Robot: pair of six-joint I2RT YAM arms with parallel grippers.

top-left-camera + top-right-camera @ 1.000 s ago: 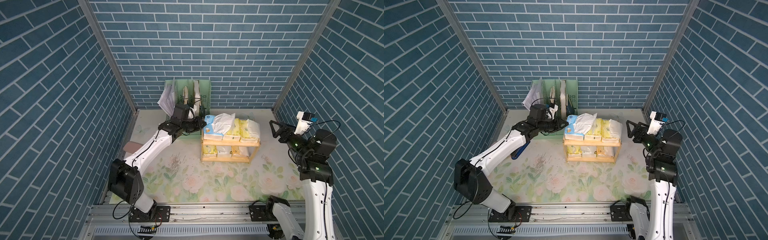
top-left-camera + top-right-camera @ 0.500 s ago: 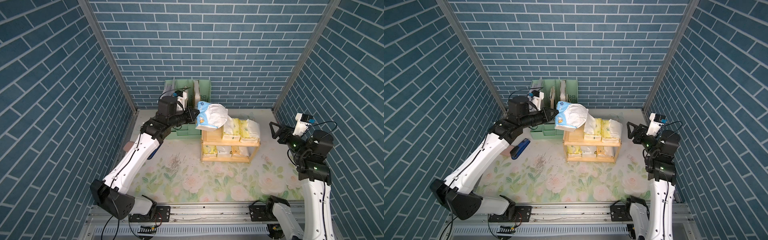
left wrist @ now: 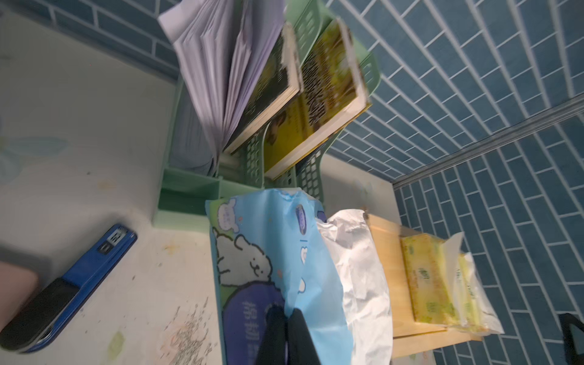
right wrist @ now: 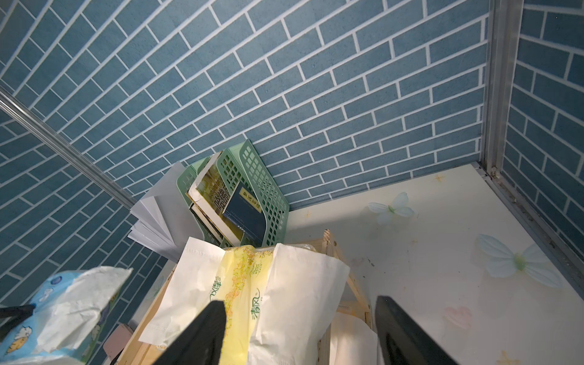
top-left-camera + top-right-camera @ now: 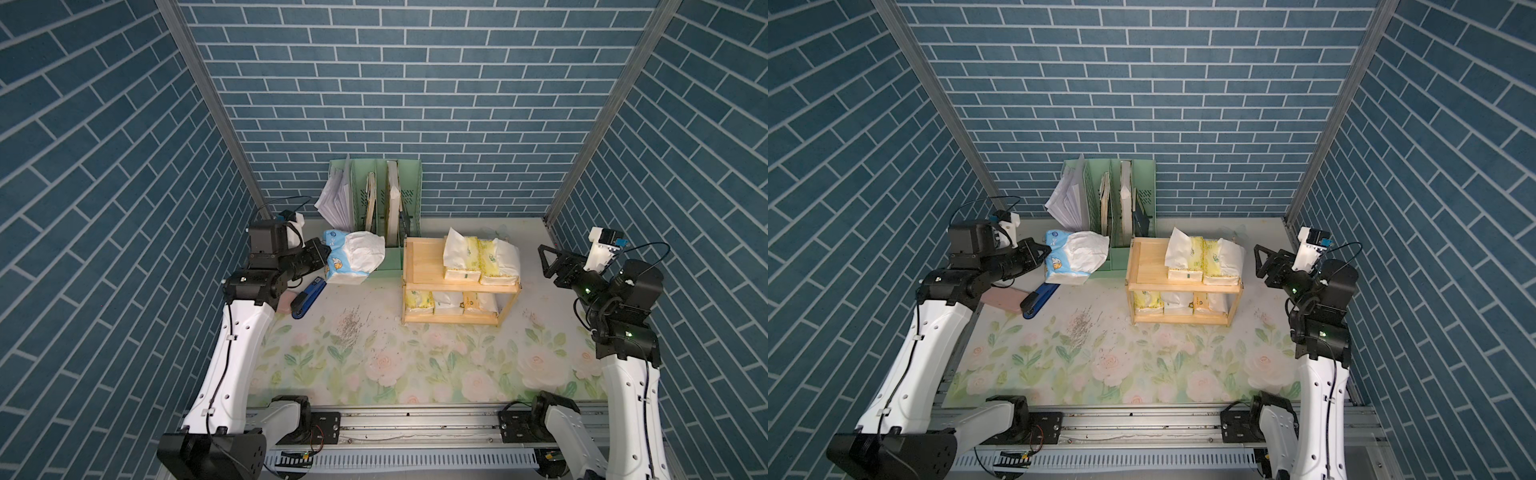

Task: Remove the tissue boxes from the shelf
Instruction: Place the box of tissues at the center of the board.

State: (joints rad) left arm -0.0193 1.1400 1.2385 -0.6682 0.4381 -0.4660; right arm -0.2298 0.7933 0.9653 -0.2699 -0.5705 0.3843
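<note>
My left gripper lowers the blue-white tissue pack onto the mat [image 5: 338, 302] [image 3: 168, 280] beside the blue stapler next and lets go of it, since that spot is empty.
My left gripper [image 5: 323, 255] [image 3: 286, 311] is shut on the blue-white tissue pack [image 5: 353, 257] [image 5: 1073, 259] [image 3: 268, 268], pinching its wrapper. The pack hangs left of the wooden shelf [image 5: 422, 257] [image 5: 1144, 259], in front of the green organizer. Two pale yellow packs [image 5: 463, 259] [image 5: 496, 264] lie on the shelf's top board with white tissue sticking up. Three more packs [image 5: 446, 301] sit side by side on the lower tier. My right gripper [image 5: 544, 262] [image 4: 298, 301] is open, to the right of the shelf and apart from it.
A mint-green file organizer [image 5: 409, 195] with books and loose papers stands against the back wall behind the shelf. A blue stapler [image 5: 307, 297] and a pink flat case [image 5: 1003, 299] lie on the floral mat under my left arm. Brick walls close in on three sides.
My left gripper has lifted the blue-white pack off the shelf's top board and carried it left, then lower. The left end of the top board is now bare. The right arm has not moved.
</note>
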